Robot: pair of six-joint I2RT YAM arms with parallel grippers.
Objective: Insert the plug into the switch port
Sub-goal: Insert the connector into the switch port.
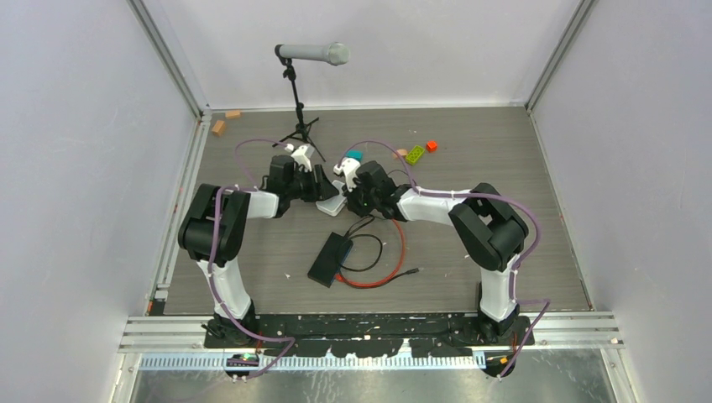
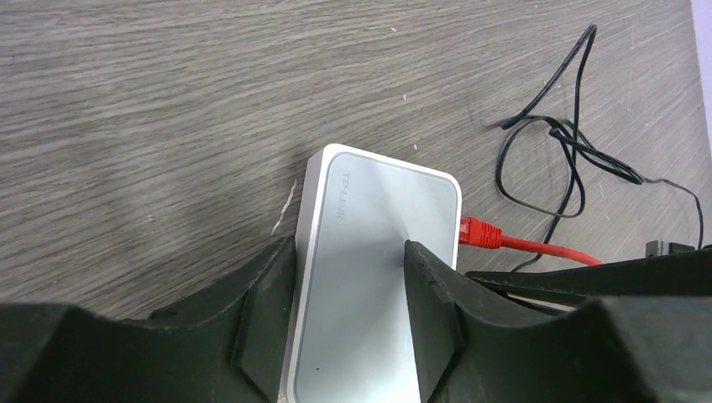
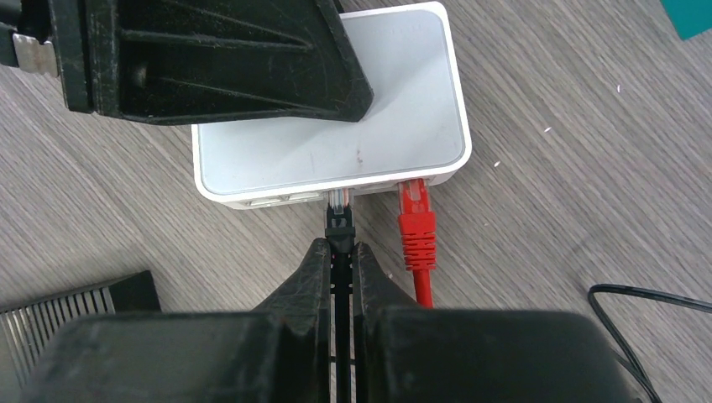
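Observation:
The right gripper pushes the black-booted plug into the switch port beside the red plug next, then releases it, as its clear tip still shows outside the box.
A white TP-LINK switch box lies on the grey table. The plug has a black boot, a clear tip and a black cable. My right gripper is shut on it just behind the boot. Its clear tip meets a switch port in the box's near edge; how deep it sits I cannot tell. A red plug sits in the neighbouring port. My left gripper holds the box, with one finger at its far side and the other on its top face.
A flat black box lies nearer the arm bases, with the red cable looping beside it. Thin black cable curls beside the switch. A microphone stand and small coloured blocks stand farther back.

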